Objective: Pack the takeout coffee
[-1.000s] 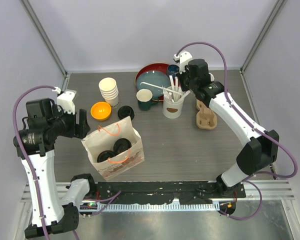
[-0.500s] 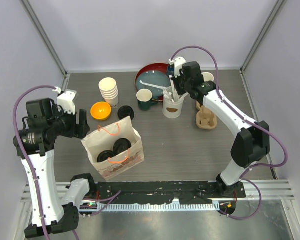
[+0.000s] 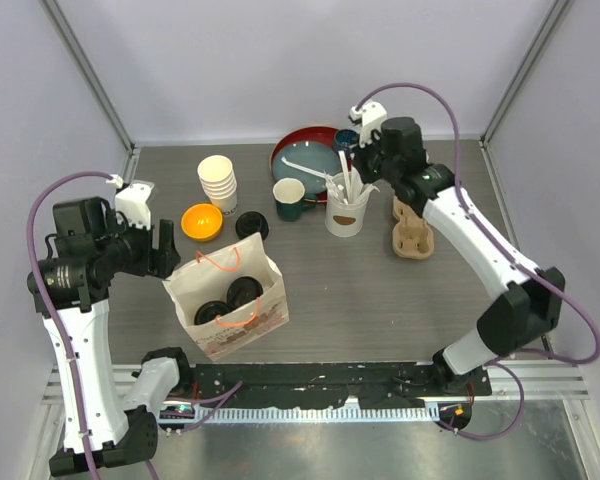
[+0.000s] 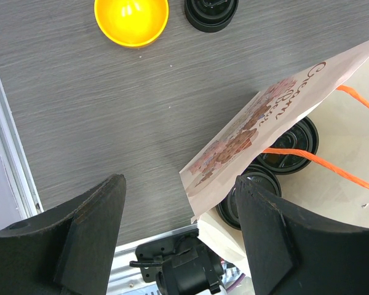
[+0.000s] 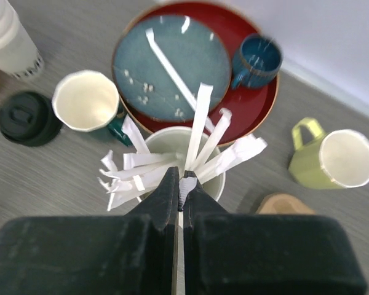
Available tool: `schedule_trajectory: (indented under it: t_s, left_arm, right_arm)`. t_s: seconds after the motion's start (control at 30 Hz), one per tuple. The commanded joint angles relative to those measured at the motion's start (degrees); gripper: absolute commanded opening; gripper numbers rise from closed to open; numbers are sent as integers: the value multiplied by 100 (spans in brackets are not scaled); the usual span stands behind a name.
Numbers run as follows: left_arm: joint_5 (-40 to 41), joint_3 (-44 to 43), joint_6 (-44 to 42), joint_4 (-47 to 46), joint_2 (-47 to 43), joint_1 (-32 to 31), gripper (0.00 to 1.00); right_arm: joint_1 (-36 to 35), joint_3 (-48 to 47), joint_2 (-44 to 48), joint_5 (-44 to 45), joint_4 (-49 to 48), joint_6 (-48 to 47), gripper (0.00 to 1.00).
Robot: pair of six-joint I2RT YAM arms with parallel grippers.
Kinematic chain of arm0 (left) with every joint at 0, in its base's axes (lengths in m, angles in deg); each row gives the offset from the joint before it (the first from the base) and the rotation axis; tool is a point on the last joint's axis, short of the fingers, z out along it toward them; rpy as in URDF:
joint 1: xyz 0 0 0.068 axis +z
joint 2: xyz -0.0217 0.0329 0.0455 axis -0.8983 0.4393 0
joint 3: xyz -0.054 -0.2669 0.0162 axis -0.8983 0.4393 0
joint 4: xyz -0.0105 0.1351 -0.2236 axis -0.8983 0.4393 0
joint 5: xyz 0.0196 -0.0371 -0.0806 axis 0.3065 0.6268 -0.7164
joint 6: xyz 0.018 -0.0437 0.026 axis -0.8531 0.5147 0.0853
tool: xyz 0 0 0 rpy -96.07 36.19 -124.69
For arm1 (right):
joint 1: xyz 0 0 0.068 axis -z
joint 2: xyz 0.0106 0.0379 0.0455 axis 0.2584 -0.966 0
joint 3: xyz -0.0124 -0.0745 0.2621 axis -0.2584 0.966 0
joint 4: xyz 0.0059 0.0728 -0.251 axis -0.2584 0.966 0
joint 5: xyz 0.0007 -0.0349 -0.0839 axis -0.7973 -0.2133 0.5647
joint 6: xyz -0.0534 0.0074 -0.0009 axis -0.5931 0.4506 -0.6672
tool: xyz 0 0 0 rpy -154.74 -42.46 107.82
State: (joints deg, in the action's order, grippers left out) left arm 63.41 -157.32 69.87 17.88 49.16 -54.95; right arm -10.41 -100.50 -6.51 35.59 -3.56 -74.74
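My right gripper should next lift the straw, move it back and left in the top view, over the bag's opening (image 3: 216, 285), then let it go, as lidded cups stand inside the bag.
The takeout coffee is two black-lidded cups (image 3: 244, 292) standing inside the open paper bag (image 3: 255, 322). Their lids (image 4: 292, 144) show past the bag's printed edge (image 4: 258, 120) in the left wrist view. My left gripper (image 3: 166, 248) hangs open just left of the bag with nothing between its fingers (image 4: 92, 227). My right gripper (image 3: 361, 176) is at the back, over a white cup of paper-wrapped straws (image 3: 346, 212). It is shut on one wrapped straw (image 5: 186, 183) that sticks up from that cup (image 5: 216, 184).
Behind the bag are an orange bowl (image 3: 201, 222), a loose black lid (image 3: 251, 224) and a stack of paper cups (image 3: 218, 181). A red tray (image 5: 261, 104) holds a blue plate and a teal mug (image 5: 256, 58). A yellow-green mug (image 5: 335, 158) and a cardboard carrier (image 3: 412, 235) sit to the right.
My right gripper stayed over the straw cup. The left arm, bag and cups have not moved.
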Motion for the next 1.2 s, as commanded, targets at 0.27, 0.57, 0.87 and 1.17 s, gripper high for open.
schedule_trajectory:
  t_s: [0.27, 0.57, 0.87, 1.17]
  left_arm:
    - [-187, -33, -47, 42, -74, -12, 75]
    - [-196, -24, -12, 42, -83, -12, 75]
    - [-179, -6, -38, 68, -100, -12, 75]
    - [-205, 29, -39, 68, -83, -12, 75]
  right_arm:
    - [-36, -203, 2282, -215, -1217, 235, 1]
    - [-159, -79, 2653, -3112, -2701, 2798, 1]
    - [-2882, -1274, 1344, -4146, -586, 1197, 1]
    - [-3860, -1379, 833, -2995, -559, 570, 1]
